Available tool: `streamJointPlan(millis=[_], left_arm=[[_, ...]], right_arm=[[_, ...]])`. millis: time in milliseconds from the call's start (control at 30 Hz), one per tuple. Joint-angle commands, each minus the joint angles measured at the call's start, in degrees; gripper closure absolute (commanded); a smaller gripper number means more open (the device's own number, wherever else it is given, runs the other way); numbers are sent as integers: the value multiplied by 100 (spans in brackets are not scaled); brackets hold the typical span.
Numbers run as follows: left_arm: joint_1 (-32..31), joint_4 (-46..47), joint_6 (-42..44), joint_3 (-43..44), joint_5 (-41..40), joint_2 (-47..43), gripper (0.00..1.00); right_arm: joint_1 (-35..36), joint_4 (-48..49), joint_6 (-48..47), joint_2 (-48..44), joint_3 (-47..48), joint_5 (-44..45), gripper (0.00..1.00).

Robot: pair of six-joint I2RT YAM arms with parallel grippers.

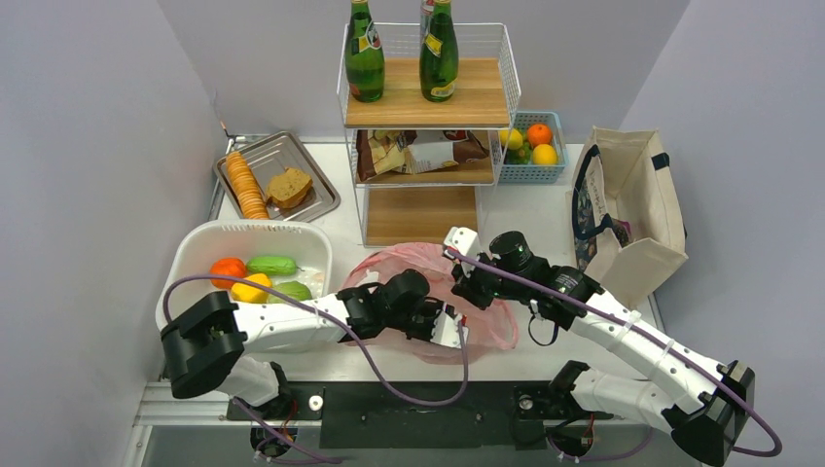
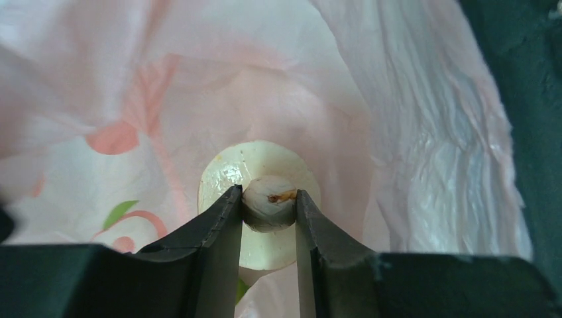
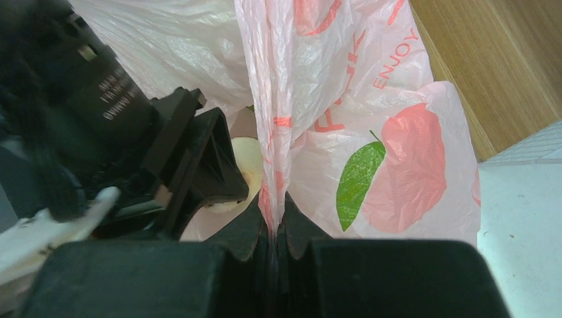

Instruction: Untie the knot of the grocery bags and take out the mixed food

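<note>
Next, my left gripper will rise, cross over, lower and release the mushroom's stem, since the white tub to its left in the top view has space beside its green vegetables.
The pink grocery bag lies open at the table's front, between both arms. My left gripper reaches inside it, its jaws shut on the stem of a pale tan mushroom, touching the stem on both sides. In the top view the left gripper is at the bag's near side. My right gripper is shut on a bunched fold of the bag's pink plastic and holds it up. The mushroom also shows beside the left fingers. The knot shows in no view.
A white tub at the left holds a red-orange vegetable, green vegetables and a yellow item. Behind stand a wire shelf rack with two green bottles, a metal tray, a blue basket and a beige tote.
</note>
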Motion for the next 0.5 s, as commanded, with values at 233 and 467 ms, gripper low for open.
streamJointPlan(millis=[233, 467], left_arm=[[-5, -41, -729, 1119, 133, -1269, 100], [360, -2217, -439, 1948, 908, -1804, 100]], right_arm=[[27, 71, -71, -152, -99, 49, 100], [-131, 175, 37, -165, -69, 281, 100]])
